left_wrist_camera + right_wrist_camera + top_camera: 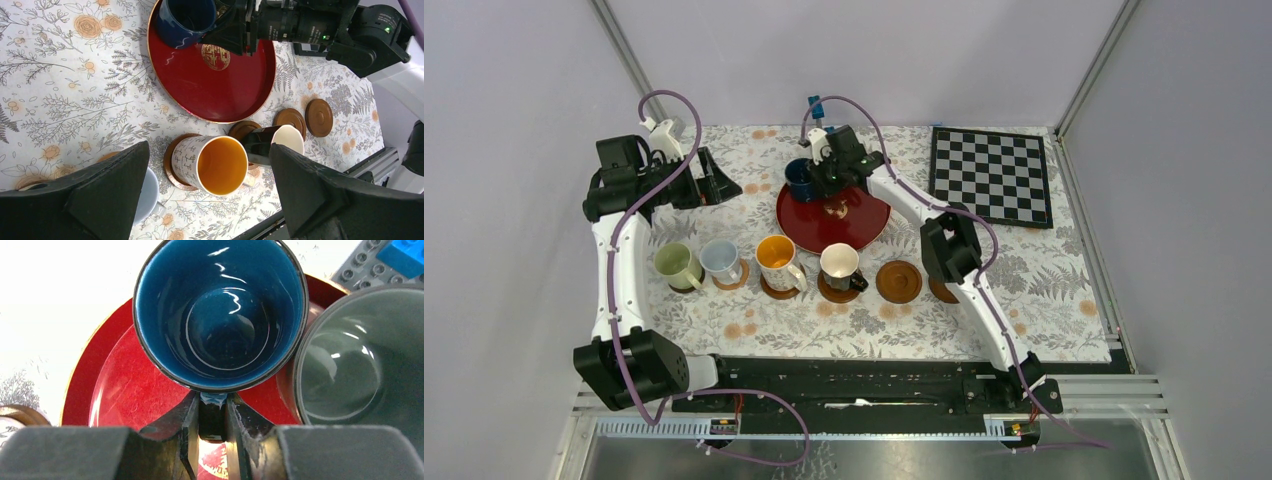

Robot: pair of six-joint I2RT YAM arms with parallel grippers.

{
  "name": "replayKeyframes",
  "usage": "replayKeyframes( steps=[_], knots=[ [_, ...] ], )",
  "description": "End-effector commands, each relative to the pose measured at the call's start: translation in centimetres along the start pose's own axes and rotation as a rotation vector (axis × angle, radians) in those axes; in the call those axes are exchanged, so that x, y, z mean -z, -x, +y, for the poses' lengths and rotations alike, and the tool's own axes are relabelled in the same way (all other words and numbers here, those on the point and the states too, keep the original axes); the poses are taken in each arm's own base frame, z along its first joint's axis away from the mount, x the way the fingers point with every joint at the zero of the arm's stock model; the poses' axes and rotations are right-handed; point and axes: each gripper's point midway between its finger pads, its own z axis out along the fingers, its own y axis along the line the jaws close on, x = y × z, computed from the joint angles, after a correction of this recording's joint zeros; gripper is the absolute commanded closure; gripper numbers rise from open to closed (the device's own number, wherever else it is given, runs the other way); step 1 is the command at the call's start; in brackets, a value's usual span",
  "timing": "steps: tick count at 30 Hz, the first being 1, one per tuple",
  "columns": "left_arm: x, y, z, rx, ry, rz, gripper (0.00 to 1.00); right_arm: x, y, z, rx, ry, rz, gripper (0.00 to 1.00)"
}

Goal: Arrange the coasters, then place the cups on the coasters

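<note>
The coaster beside the black cup is empty, so my right gripper should next lift the blue cup, bring it back and lower it onto that coaster to release it.
On the red tray (854, 232) stands a dark blue cup (220, 315), and my right gripper (213, 402) is shut on its handle. A dark grey-green cup (360, 365) stands just right of it on the tray. In the top view the right gripper (821, 182) is beside the blue cup (799, 178). In a row near the arms, the pale green cup (674, 265), light blue cup (721, 260), patterned cup (776, 258) and black cup (839, 265) each sit on a coaster. One empty coaster (898, 281) lies right of them, and another (942, 292) is partly under the right arm. My left gripper (724, 180) is open and holds nothing.
A chessboard (991, 175) lies at the back right of the floral tablecloth. A blue brick on a grey plate (400, 250) sits behind the tray. The left wrist view looks down on the patterned cup (215, 162) between its wide fingers.
</note>
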Motion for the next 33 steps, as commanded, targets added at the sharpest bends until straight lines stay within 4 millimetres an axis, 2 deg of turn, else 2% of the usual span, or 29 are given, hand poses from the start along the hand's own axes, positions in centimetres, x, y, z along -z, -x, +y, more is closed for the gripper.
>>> replayKeyframes(
  steps=[1,7,10,15,21,25,29,33],
  knots=[
    [0.2,0.8,-0.5,-0.035,-0.016,-0.039,0.01,4.7,4.5,2.0,0.048,0.018,-0.078,1.00],
    [0.2,0.7,-0.4,-0.033,-0.012,-0.036,0.01,8.6,5.8,4.0,0.076,0.082,-0.127,1.00],
    [0.5,0.8,-0.7,-0.040,-0.010,-0.046,0.01,9.8,4.9,5.0,0.051,0.129,-0.113,1.00],
    [0.6,0.7,-0.9,-0.042,-0.014,-0.049,0.01,12.2,4.9,3.2,-0.004,0.122,-0.163,1.00],
    [0.6,0.7,-0.9,-0.036,-0.018,-0.047,0.01,15.4,5.3,2.4,-0.041,0.170,-0.208,1.00],
    [0.6,0.6,-1.0,-0.035,-0.017,-0.047,0.01,18.6,5.6,1.0,-0.057,0.156,-0.241,1.00],
    [0.6,0.5,-0.9,-0.034,-0.012,-0.047,0.01,22.3,4.6,0.5,-0.051,0.121,-0.245,1.00],
    [0.6,0.5,-1.0,-0.032,-0.018,-0.048,0.01,26.1,1.8,-0.2,-0.079,0.048,-0.230,1.00]
  ],
)
